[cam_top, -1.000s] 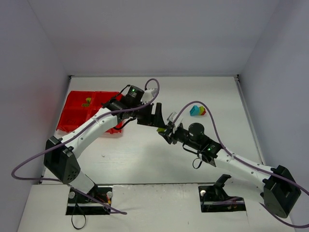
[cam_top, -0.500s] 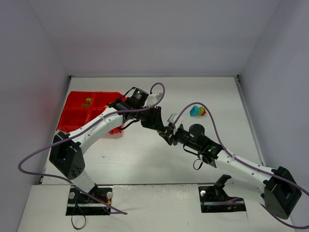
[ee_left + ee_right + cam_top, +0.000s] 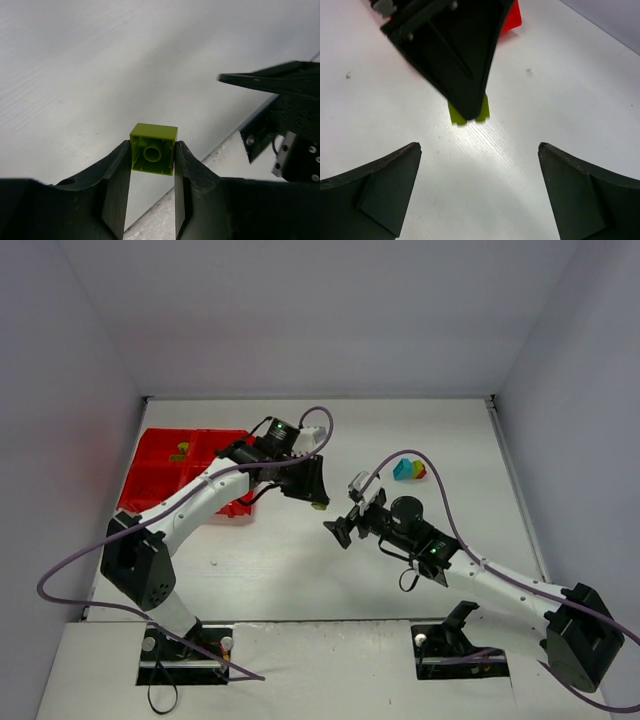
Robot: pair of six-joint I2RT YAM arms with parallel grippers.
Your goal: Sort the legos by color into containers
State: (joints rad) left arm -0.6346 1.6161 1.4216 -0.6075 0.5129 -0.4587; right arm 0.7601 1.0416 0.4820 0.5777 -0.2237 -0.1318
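My left gripper needs to swing outward and to the left in the top view, over the far compartment with a matching lego (image 3: 165, 448), and let go there.
A lime green lego (image 3: 153, 148) is clamped between the fingers of my left gripper (image 3: 152, 161), hollow underside facing the camera, held above the table. In the top view the left gripper (image 3: 316, 496) holds that lego (image 3: 319, 506) at mid-table. My right gripper (image 3: 347, 508) stands open just right of it, empty. From the right wrist, the open right gripper (image 3: 480, 147) faces the left gripper (image 3: 455, 55) and the lime lego (image 3: 483, 111) under it. The red tray of containers (image 3: 160, 480) lies at the left, a lime lego (image 3: 181, 448) in its far compartment.
A small heap of teal, yellow and red legos (image 3: 408, 469) lies on the table right of centre, beyond the right arm. Purple cables loop over both arms. White walls close the table at the back and both sides.
The right gripper, earlier shut on the lime lego, has opened and let it go. The left gripper has shut on the lego and drawn it slightly left, away from the right gripper.
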